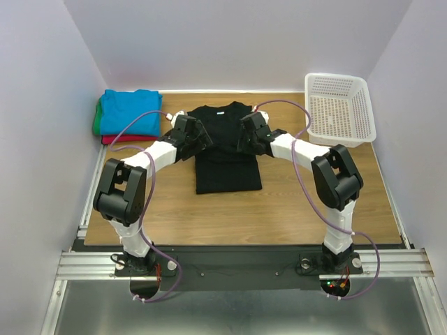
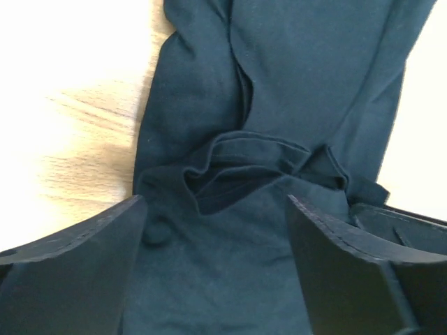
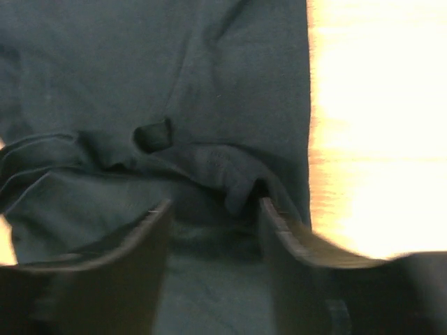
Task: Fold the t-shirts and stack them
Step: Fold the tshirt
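Note:
My left gripper should next move back and down onto the shirt's near corner (image 1: 198,192), which is below and back from the gripper, because rumpled folds run across the middle of the shirt.
A plain black t-shirt (image 1: 227,157) lies flat mid-table, collar with a small label at the far end, both sleeves folded inward. My left gripper (image 1: 203,139) is over the left side of its middle, jaws wide open, with rumpled black cloth (image 2: 230,174) below and between the fingers (image 2: 77,265). My right gripper (image 1: 246,138) is over the right side of the shirt's middle, jaws open, low on a bunched fold (image 3: 230,174) close to the right edge. A folded turquoise shirt (image 1: 130,112) tops a green one (image 1: 96,124) and a red one (image 1: 119,140) at the back left.
A white lattice basket (image 1: 340,108) stands at the back right corner. Bare wooden table (image 1: 230,216) shows in front of the shirt. Pale walls close in on the left, right and back.

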### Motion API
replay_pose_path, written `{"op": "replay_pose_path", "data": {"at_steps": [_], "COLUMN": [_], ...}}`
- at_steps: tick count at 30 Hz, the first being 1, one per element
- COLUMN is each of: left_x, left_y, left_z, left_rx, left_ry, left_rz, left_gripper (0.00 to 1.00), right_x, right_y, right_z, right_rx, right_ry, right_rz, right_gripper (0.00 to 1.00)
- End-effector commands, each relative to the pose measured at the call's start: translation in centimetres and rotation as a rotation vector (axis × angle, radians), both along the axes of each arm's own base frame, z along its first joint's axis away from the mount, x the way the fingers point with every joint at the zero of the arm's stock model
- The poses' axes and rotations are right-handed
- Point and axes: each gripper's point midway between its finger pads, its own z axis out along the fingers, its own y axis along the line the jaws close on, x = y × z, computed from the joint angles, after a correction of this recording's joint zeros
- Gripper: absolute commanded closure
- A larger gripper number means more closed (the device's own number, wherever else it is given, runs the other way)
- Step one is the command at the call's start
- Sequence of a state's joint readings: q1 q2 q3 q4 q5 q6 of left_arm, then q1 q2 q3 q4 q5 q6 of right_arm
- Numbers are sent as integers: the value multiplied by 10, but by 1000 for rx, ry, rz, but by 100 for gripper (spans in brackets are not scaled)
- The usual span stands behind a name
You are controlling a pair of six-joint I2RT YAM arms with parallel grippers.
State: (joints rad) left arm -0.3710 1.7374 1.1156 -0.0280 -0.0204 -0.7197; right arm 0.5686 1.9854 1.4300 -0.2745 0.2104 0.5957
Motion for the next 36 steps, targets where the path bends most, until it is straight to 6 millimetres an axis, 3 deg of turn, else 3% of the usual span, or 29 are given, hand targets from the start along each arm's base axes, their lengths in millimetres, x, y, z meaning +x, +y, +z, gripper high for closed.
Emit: {"op": "replay_pose_path", "data": {"at_steps": [1, 3, 4, 6, 7, 9, 10, 11, 13, 17, 21, 28, 31, 36], "left_x": [-1, -14, -25, -39, -52, -70, -82, -88, -99, -124, -136, -147, -156, -165], "left_y": [2, 7, 12, 17, 21, 19, 20, 19, 19, 27, 19, 12, 11, 13], "left_z": [48, 54, 44, 50, 36, 38, 24, 22, 19, -14, -31, -60, -71, -79], "left_rx": [-27, -40, -31, -48, -47, -87, -96, -109, -123, -109, -156, -163, -169, -162], "left_ry": [-111, -123, -100, -114, -81, -82, -60, -55, -58, 17, 45, 128, 152, 176], "left_rz": [-15, -6, -2, 5, 13, -13, -19, -32, -43, -40, -76, -117, -135, -141], "left_gripper": [4, 1, 1, 1, 2, 1, 1, 1, 1, 2, 15, 44, 56, 67], "right_x": [7, -3, -13, -32, -38, -50, -62, -69, -78, -103, -119, -129, -136, -144], "right_y": [5, 1, -4, -11, -12, -11, -10, -10, -12, -34, -42, -41, -45, -48], "right_z": [63, 66, 70, 69, 69, 66, 56, 55, 47, 14, -4, -27, -36, -44], "right_rx": [87, 97, 104, 106, 116, 130, 145, 158, 157, 110, 112, 120, 123, 125], "right_ry": [-123, -119, -118, -106, -96, -76, -36, -27, -2, 64, 114, 185, 212, 228], "right_rz": [19, 26, 31, 50, 61, 87, 121, 132, 139, 100, 69, 56, 41, 38], "right_gripper": [37, 29, 20, 19, 18, 18, 3, 0, 0, 1, 5, 28, 30, 32]}}
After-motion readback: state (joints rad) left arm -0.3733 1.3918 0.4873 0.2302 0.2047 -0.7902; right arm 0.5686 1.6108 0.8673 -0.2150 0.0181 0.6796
